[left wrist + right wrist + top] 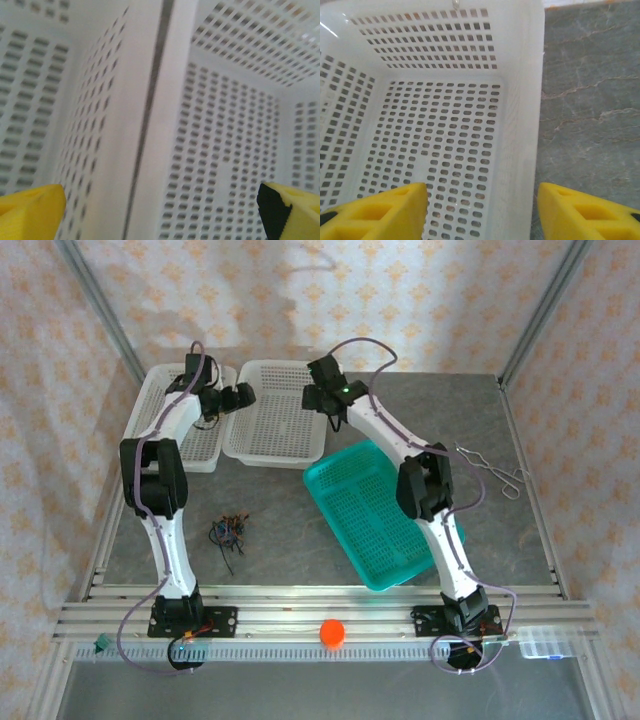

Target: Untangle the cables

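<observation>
My right gripper will go back toward the arm's base and down onto the rim of the teal basket that faces the cables, because that basket is tilted on the table.
The cables (228, 531) lie in a small black, red and blue tangle on the grey table, near the left arm's base and far from both grippers. My left gripper (236, 398) (160, 215) hangs open over the seam where the two white baskets meet, its yellow fingertips (30, 210) wide apart with nothing between them. My right gripper (322, 400) (482, 210) is open too. It straddles the right wall (520, 125) of the middle white basket without touching it, one finger over the basket floor and the other over the table.
A left white basket (150, 405) and a middle white basket (270, 455) stand side by side at the back. A teal basket (345, 525) sits tilted at centre right. Silver forceps (490, 468) lie at the right, and an orange ball (332, 632) rests on the front rail.
</observation>
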`<action>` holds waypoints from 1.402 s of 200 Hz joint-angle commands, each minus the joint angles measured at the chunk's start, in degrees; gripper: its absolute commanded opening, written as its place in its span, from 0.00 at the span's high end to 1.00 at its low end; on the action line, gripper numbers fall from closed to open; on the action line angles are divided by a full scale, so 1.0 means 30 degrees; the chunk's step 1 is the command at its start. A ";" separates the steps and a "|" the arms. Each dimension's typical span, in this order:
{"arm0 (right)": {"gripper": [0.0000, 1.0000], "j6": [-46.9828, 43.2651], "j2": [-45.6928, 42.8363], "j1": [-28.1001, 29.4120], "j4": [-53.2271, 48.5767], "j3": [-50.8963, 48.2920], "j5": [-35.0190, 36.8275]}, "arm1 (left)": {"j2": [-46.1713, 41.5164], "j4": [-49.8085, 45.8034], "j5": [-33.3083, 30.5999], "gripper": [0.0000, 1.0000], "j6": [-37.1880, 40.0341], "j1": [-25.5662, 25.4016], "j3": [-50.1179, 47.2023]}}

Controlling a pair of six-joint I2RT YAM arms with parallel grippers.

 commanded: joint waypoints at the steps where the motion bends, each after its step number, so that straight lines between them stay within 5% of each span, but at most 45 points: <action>1: 0.39 -0.1565 -0.4186 0.0263 0.0266 -0.2602 0.0299 | -0.2491 0.0311 -0.2139 0.01 0.0601 -0.0033 -0.1413; 52: 0.45 -0.2815 -1.2268 0.1582 0.0439 -1.3161 -0.0508 | -0.8877 0.4256 -0.2698 0.01 -0.0101 -0.0989 -0.7712; 99: 0.46 -0.1147 -1.5424 0.4803 -0.2625 -1.7250 -0.0451 | -1.3574 0.5853 -0.4221 0.01 -0.1269 -0.3462 -1.1992; 153: 0.45 0.0044 -1.5347 0.7707 -0.2984 -1.9595 -0.1919 | -1.6197 0.6864 -0.4778 0.01 -0.2852 -0.3940 -1.4326; 210: 0.47 0.1811 -1.3770 0.8891 -0.5012 -1.9886 0.0651 | -1.5727 0.6528 -0.4646 0.01 -0.2676 -0.3933 -1.3789; 280: 0.67 0.3825 -1.3442 0.9041 -0.4837 -2.0639 0.1078 | -1.4855 0.7001 -0.3960 0.01 -0.3143 -0.3959 -1.3549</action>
